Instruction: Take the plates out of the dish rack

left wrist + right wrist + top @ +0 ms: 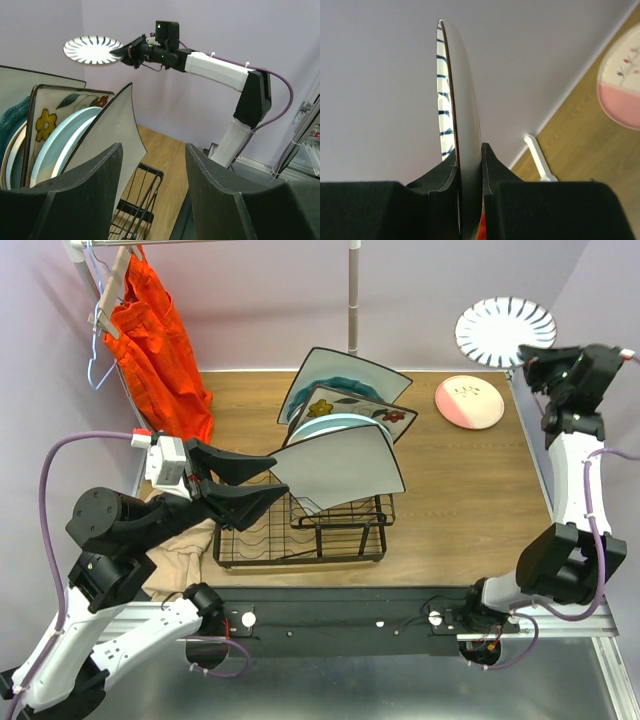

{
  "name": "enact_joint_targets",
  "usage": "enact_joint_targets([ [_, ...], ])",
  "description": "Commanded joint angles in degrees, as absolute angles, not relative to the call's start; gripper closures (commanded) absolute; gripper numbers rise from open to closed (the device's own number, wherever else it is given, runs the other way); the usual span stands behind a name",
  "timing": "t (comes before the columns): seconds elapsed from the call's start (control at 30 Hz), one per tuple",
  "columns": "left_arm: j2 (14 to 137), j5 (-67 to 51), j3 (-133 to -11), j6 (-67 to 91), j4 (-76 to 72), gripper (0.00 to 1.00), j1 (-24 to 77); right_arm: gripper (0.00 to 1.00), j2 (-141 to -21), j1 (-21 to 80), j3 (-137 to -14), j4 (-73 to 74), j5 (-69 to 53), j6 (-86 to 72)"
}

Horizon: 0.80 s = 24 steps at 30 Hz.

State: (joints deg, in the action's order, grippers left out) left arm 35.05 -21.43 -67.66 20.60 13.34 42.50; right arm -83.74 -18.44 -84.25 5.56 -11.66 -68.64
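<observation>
My right gripper lowers to the left in the top view next, onto the clear tabletop between the rack and the cream-pink plate [469, 401].
The black wire dish rack [300, 535] stands mid-table and holds several upright plates: a plain white square one [340, 470] in front, a mint round one [335, 423], a flower-print square one [352, 405] and a large square one [345, 368] behind. My left gripper [280, 475] is open at the white square plate's left edge [112, 130], its gap [154, 147] showing that edge, rack [145, 190] and table. My right gripper [528, 352] is shut on a white plate with dark radial stripes [505, 330], seen edge-on in the right wrist view [462, 100], held high at the far right. A cream-pink plate [469, 401] lies on the table.
An orange garment [155, 340] hangs on a hanger at the back left. A beige cloth [185, 550] lies left of the rack under my left arm. A metal pole [353, 290] rises behind the rack. Walls close off the back and right.
</observation>
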Motion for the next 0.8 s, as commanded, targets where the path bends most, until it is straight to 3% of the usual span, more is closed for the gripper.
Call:
enact_joint_targets([
  [0.0, 34.37, -19.78, -66.71, 19.86, 12.31, 0.38, 42.8, 0.99, -79.02, -18.19, -76.48, -7.38, -17.4, -66.71],
  [0.47, 31.82, -19.42, -62.05, 22.15, 8.88, 0.38, 42.8, 0.99, -78.39, -10.03, -51.16, -20.53, -14.6, -61.08],
  [0.77, 29.71, -18.72, -62.14, 22.41, 10.11, 0.38, 42.71, 0.99, -87.62, -6.07, -52.2, -30.05, -11.79, -59.5],
])
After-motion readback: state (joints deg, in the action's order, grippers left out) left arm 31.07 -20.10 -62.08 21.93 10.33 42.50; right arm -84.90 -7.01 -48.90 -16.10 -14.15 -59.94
